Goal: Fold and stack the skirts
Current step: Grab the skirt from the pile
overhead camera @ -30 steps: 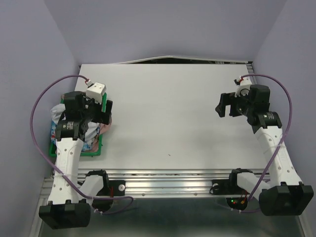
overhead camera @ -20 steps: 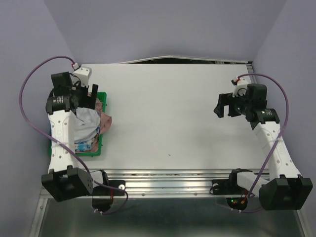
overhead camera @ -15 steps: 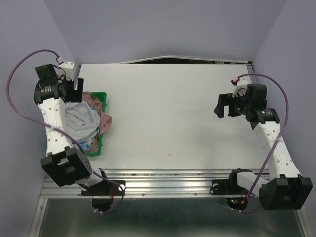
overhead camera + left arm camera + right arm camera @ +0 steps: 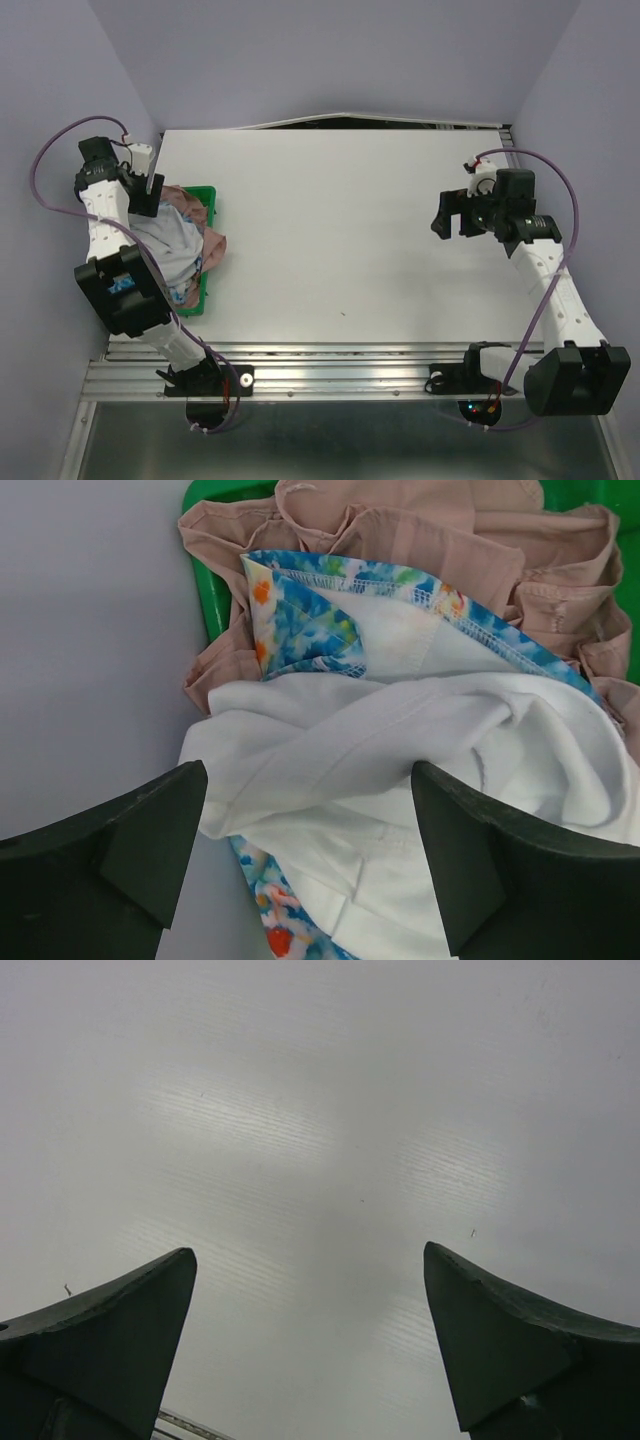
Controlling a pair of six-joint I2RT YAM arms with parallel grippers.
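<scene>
The left gripper lowers its open fingers around the white skirt's raised fold [image 4: 312,765] next and closes, since it lies just below and the skirt lies uppermost.
Three skirts lie bunched in a green tray [image 4: 206,196] at the table's left edge. The white skirt [image 4: 420,750] is on top, the blue flowered skirt [image 4: 300,630] under it, and the dusty-pink pleated skirt [image 4: 440,530] lowest, spilling over the tray's rim [image 4: 214,248]. My left gripper [image 4: 310,810] hovers open just above the white skirt [image 4: 172,238], holding nothing; in the top view the left gripper [image 4: 150,195] is at the tray's far end. My right gripper [image 4: 448,215] hangs open over bare table on the right, its fingers [image 4: 110,1330] empty.
The white table [image 4: 340,240] spreads between the two arms. Purple walls close in at left, right and back. A metal rail [image 4: 340,365] runs along the near edge, and the tray's green rim [image 4: 205,590] shows beside the cloth.
My left arm has swung from over the tray's right side to over its far end. The right gripper has barely shifted.
</scene>
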